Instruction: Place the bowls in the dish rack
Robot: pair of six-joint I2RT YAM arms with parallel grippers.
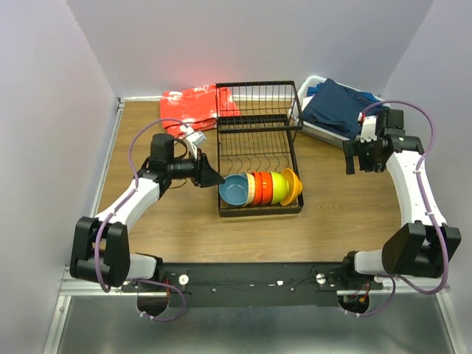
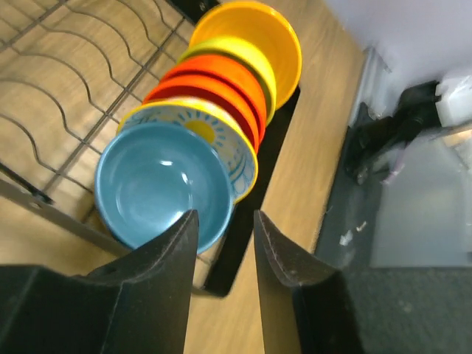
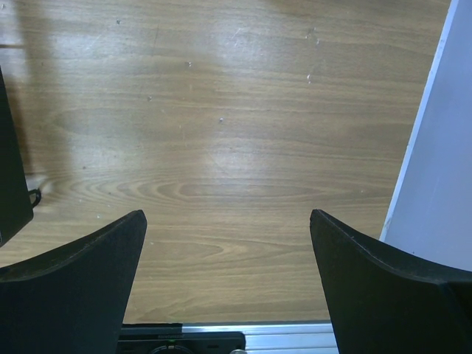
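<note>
The blue bowl's open side stands free at the end of the bowl row, so my left gripper should tilt downward and go down onto the near rim (image 1: 230, 203) (image 2: 212, 240) of the blue bowl.
The black wire dish rack (image 1: 254, 94) stands mid-table. Several bowls stand on edge in a row in its front slots: a blue bowl (image 1: 236, 190), the white blue-patterned one (image 1: 251, 189), red-orange (image 1: 262, 187), lime green (image 1: 279, 186) and yellow-orange (image 1: 293, 186). In the left wrist view the blue bowl (image 2: 158, 184) is nearest, then the patterned one (image 2: 221, 136), red-orange (image 2: 214, 85), lime (image 2: 254, 55) and yellow-orange (image 2: 254, 26). My left gripper (image 1: 214, 178) (image 2: 225, 225) is slightly open and empty, just left of the blue bowl. My right gripper (image 1: 359, 158) (image 3: 227, 221) is wide open and empty over bare table.
A red-orange cloth (image 1: 193, 108) lies at the back left beside the rack. A white plastic basket (image 1: 313, 130) with blue cloth (image 1: 335, 105) sits at the back right, close to my right arm. Walls close in the table on three sides.
</note>
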